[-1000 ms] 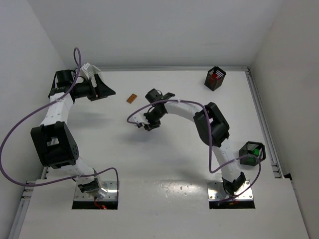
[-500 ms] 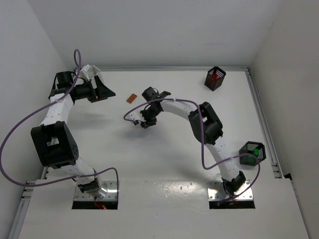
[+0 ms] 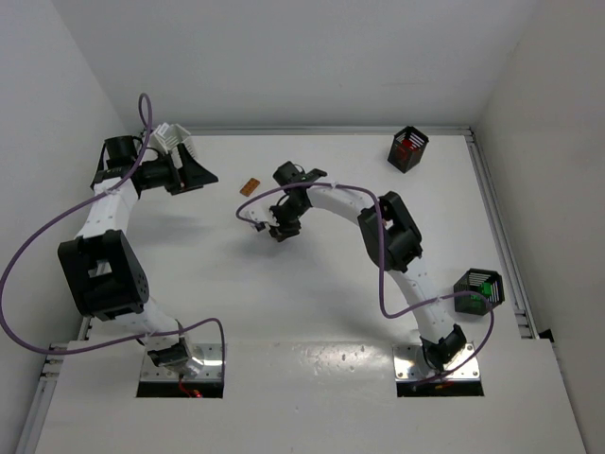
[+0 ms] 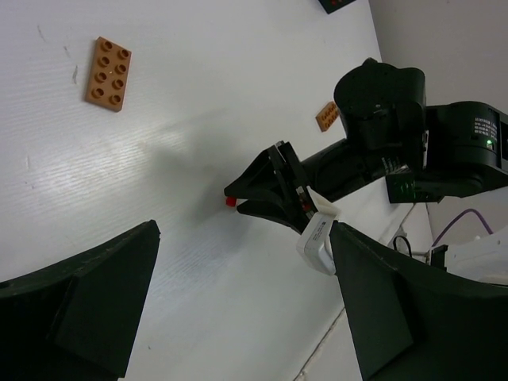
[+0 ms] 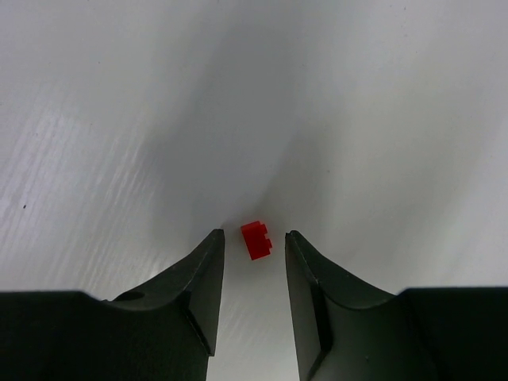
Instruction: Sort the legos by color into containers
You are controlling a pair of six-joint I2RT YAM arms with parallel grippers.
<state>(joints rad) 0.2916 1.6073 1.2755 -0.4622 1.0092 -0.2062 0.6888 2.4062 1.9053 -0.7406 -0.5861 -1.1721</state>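
My right gripper stays low over the table next and closes its fingers onto the long sides of the red lego (image 5: pixel 256 240), since the lego already lies between them.
A tiny red lego (image 5: pixel 256 240) lies on the white table between the open fingers of my right gripper (image 5: pixel 254 238), untouched by either finger. In the top view that gripper (image 3: pixel 281 230) is low over the table's middle. The left wrist view shows the same red lego (image 4: pixel 230 202) at the right gripper's tips. An orange-brown studded plate (image 3: pixel 249 186) lies between the two grippers and also shows in the left wrist view (image 4: pixel 109 62). My left gripper (image 3: pixel 196 175) is open wide and empty at the far left (image 4: pixel 246 294).
A white slatted basket (image 3: pixel 172 140) stands behind the left gripper. A black basket with red legos (image 3: pixel 407 148) is at the far right, and a black basket with green legos (image 3: pixel 478 288) at the right edge. A second small orange lego (image 4: pixel 326 117) lies beyond the right arm.
My right gripper has shifted slightly left and away, over the red lego. The left arm has not moved.
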